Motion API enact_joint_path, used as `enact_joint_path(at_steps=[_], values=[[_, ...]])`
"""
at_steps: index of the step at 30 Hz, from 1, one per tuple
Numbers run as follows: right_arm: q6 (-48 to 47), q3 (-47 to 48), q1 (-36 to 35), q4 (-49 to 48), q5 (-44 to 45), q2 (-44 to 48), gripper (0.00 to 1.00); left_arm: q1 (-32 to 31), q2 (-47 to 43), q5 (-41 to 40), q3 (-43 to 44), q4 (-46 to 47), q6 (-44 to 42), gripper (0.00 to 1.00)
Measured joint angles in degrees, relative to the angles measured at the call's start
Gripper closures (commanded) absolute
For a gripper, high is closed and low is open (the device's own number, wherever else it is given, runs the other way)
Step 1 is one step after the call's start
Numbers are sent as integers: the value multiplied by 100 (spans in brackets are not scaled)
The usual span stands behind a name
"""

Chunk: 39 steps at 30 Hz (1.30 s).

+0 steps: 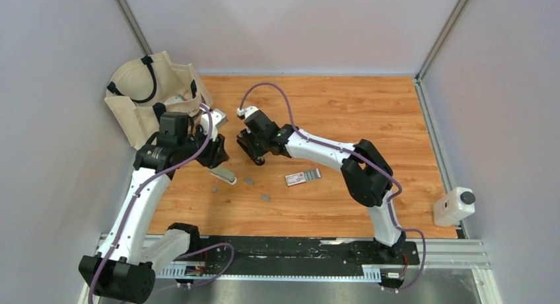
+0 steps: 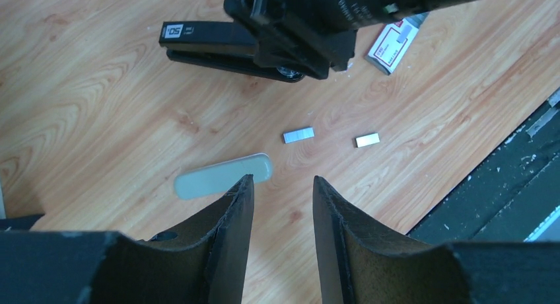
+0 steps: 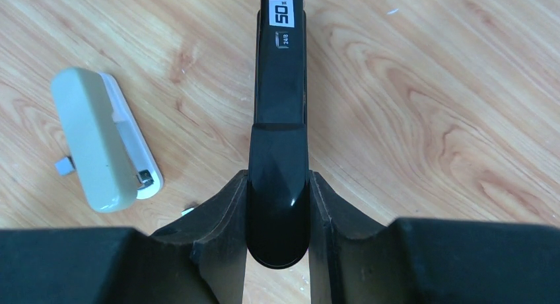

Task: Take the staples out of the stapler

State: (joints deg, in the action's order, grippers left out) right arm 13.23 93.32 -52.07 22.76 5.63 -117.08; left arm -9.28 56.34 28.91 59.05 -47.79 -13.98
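I will lower the black stapler (image 1: 243, 145) with my right gripper onto the bare wood below it and open to let go of its rounded front end, because staples already lie loose nearby.
The black stapler (image 1: 243, 145) is held just above the wooden table, label end pointing away from my right gripper. My right gripper (image 1: 255, 157) is shut on the stapler's rounded front end; in the right wrist view the stapler (image 3: 280, 106) runs straight ahead from between the fingers (image 3: 279, 178). Short grey staples (image 1: 249, 181) lie loose on the wood, and two show in the left wrist view (image 2: 298, 135). My left gripper (image 1: 218, 160) is open and empty (image 2: 282, 182), hovering near the staples, well above the stapler (image 2: 205, 43).
A pale grey-beige oblong object (image 1: 224, 177) lies below my left fingertips (image 2: 224, 176) and shows in the right wrist view (image 3: 99, 142). A small red-and-white labelled box (image 1: 303, 177) lies right of the staples. A beige bag (image 1: 155, 96) stands back left, a white bottle (image 1: 454, 206) at the right edge.
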Motion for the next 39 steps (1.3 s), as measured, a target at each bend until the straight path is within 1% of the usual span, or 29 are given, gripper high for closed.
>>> enact_joint_path(at_steps=[7, 8, 9, 10, 11, 12, 13, 14, 15, 18, 20, 23, 26, 27, 29, 30, 32, 33, 36, 39], values=[[-369, 282, -173, 195, 166, -446, 99, 4, -219, -48, -179, -92, 0, 54], [-404, 304, -177, 192, 177, -459, 95, 7, -251, -50, -197, -103, 0, 54], [-428, 321, -177, 192, 179, -463, 87, 7, -267, -50, -203, -111, 0, 54], [-439, 350, -175, 214, 168, -474, 65, 7, -282, -48, -212, -114, 2, 53], [-452, 374, -175, 234, 144, -483, 57, 7, -291, -48, -216, -118, 4, 53], [-457, 389, -175, 251, 116, -487, 52, 7, -304, -42, -234, -118, 4, 53], [-457, 391, -175, 262, 83, -487, 41, 7, -315, -42, -238, -125, 4, 53], [-455, 393, -173, 271, 39, -487, 33, 7, -328, -42, -245, -136, 4, 53], [-433, 393, -170, 267, -2, -487, 27, 7, -343, -42, -245, -153, 4, 53], [-393, 393, -168, 284, -114, -481, 21, 7, -413, -46, -245, -214, 2, 53], [-385, 389, -162, 310, -153, -444, 21, 7, -472, -46, -245, -254, 0, 53], [-363, 236, -122, 332, -203, -210, 23, 7, -557, -48, -245, -291, 0, 52], [-339, -87, -26, 326, -210, 249, 30, 7, -603, -48, -245, -352, -2, 52], [-319, -271, 39, 323, -205, 470, 34, 7, -610, -50, -245, -389, -11, 52], [-267, -678, 232, 251, -201, 892, 39, 7, -614, -57, -245, -439, -31, 52], [-243, -857, 337, 249, -195, 1060, 44, 7, -619, -63, -245, -459, -42, 51], [-168, -1266, 651, 192, -160, 1360, 51, 7, -623, -79, -245, -487, -66, 51], [-120, -1480, 817, 151, -136, 1464, 57, 7, -623, -83, -245, -501, -72, 51], [-31, -1882, 1180, 146, 37, 1484, 66, 7, -588, -90, -240, -581, -105, 51], [48, -2026, 1255, 219, 232, 1307, 68, 7, -505, -76, -232, -678, -133, 51]])
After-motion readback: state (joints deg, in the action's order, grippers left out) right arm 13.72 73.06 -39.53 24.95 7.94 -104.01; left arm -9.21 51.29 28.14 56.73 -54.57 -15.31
